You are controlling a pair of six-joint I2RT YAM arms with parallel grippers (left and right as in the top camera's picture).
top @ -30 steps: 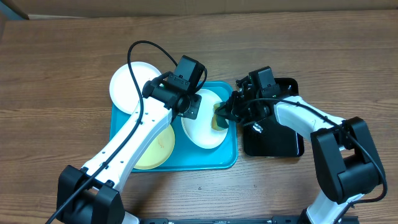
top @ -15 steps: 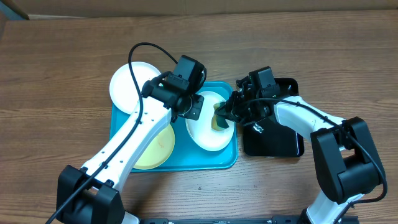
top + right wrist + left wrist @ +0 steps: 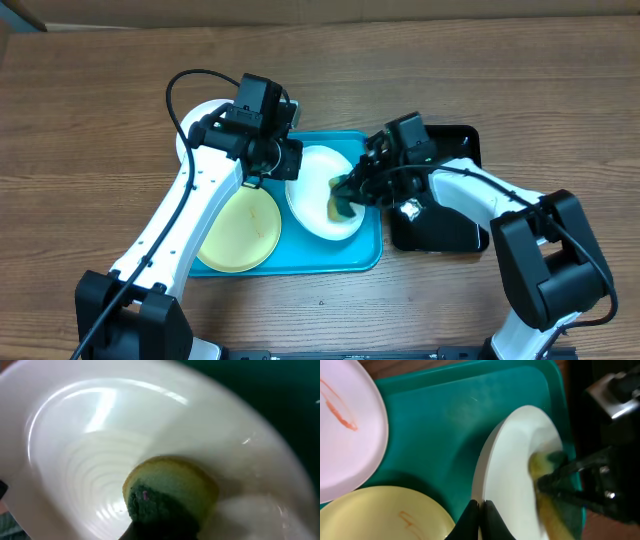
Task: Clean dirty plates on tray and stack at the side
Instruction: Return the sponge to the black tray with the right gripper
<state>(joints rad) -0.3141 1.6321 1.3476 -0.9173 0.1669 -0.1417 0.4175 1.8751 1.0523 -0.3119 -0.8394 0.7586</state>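
Observation:
My right gripper lifts the sponge (image 3: 170, 492) clear next, crosses over and lowers to release, since the black tray's bare bottom lies to the right in the overhead view.
My left gripper (image 3: 289, 166) is shut on the left rim of a white plate (image 3: 318, 190), which it holds tilted on the light-blue tray (image 3: 335, 256). In the left wrist view the fingers (image 3: 480, 519) pinch that plate's edge (image 3: 506, 472). My right gripper (image 3: 343, 197) is shut on a green and yellow sponge (image 3: 170, 492) that presses on the plate's face (image 3: 95, 445). A pale yellow plate (image 3: 240, 228) with a brown smear lies flat at the tray's front left. A second white plate (image 3: 187, 140) with an orange smear (image 3: 340, 405) lies at the back left, partly under my left arm.
A glossy black tray (image 3: 445, 228) lies just right of the blue tray, under my right arm. Bare wooden table surrounds both trays. A black cable (image 3: 185, 80) loops above my left arm.
My left gripper has moved left and pulled the white plate with it. The right gripper followed left with the sponge. More of the yellow plate now shows.

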